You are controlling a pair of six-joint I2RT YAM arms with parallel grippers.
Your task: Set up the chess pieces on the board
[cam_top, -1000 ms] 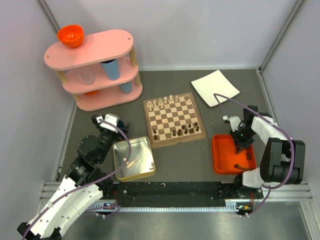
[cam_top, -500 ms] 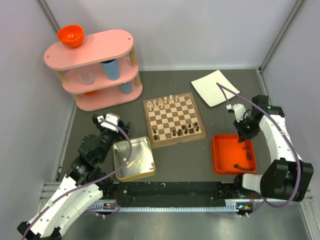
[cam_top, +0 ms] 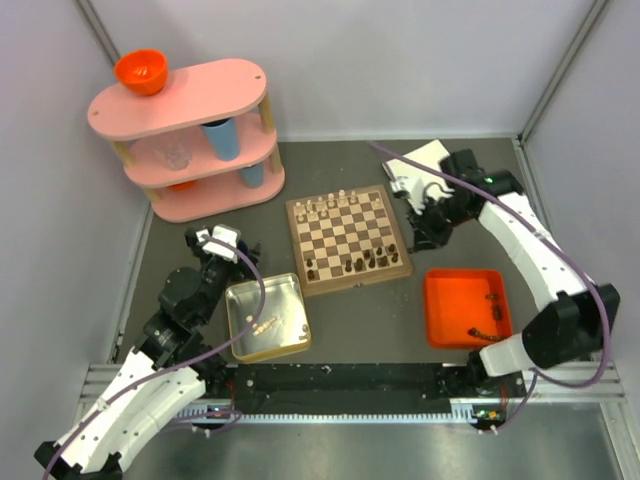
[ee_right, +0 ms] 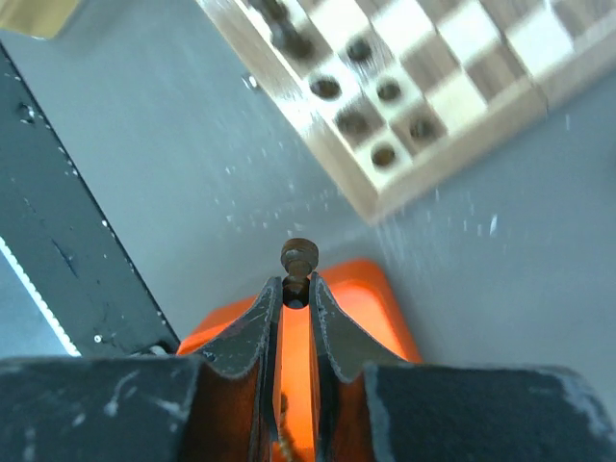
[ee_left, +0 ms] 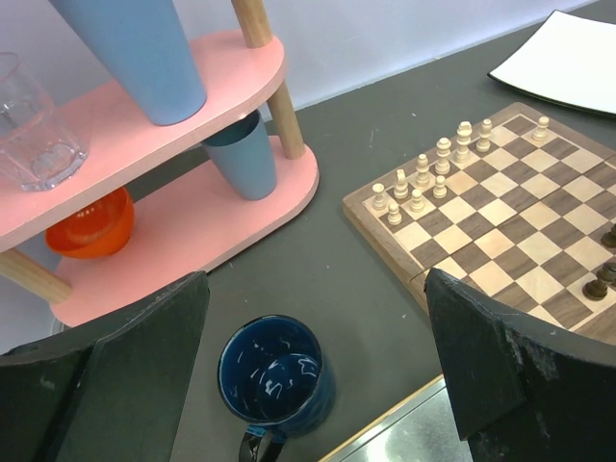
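The empty square beside the tin-side dark pieces lies below, left in the top view, so my right gripper crosses the board (ee_left: 500, 231) and goes down next.
The chessboard (cam_top: 348, 238) lies mid-table with cream pieces (cam_top: 325, 206) on its far rows and several dark pieces (cam_top: 370, 263) near its front right corner. My right gripper (cam_top: 428, 226) hovers just off the board's right edge, shut on a dark brown chess piece (ee_right: 299, 258) that sticks out past its fingertips (ee_right: 269, 300). The board's corner with dark pieces (ee_right: 366, 120) shows in the right wrist view. My left gripper (cam_top: 222, 245) is open and empty over a dark blue mug (ee_left: 275, 375); the board (ee_left: 500, 231) lies to its right.
An orange tray (cam_top: 464, 306) with a few dark pieces stands right of the board. A silver tin (cam_top: 266, 316) with cream pieces sits front left. A pink shelf (cam_top: 190, 140) with cups stands at the back left, a white plate (cam_top: 428, 175) at the back right.
My right gripper has lifted out of the orange tray and swung left and back to the board's right edge, carrying the dark piece. The left arm has not moved.
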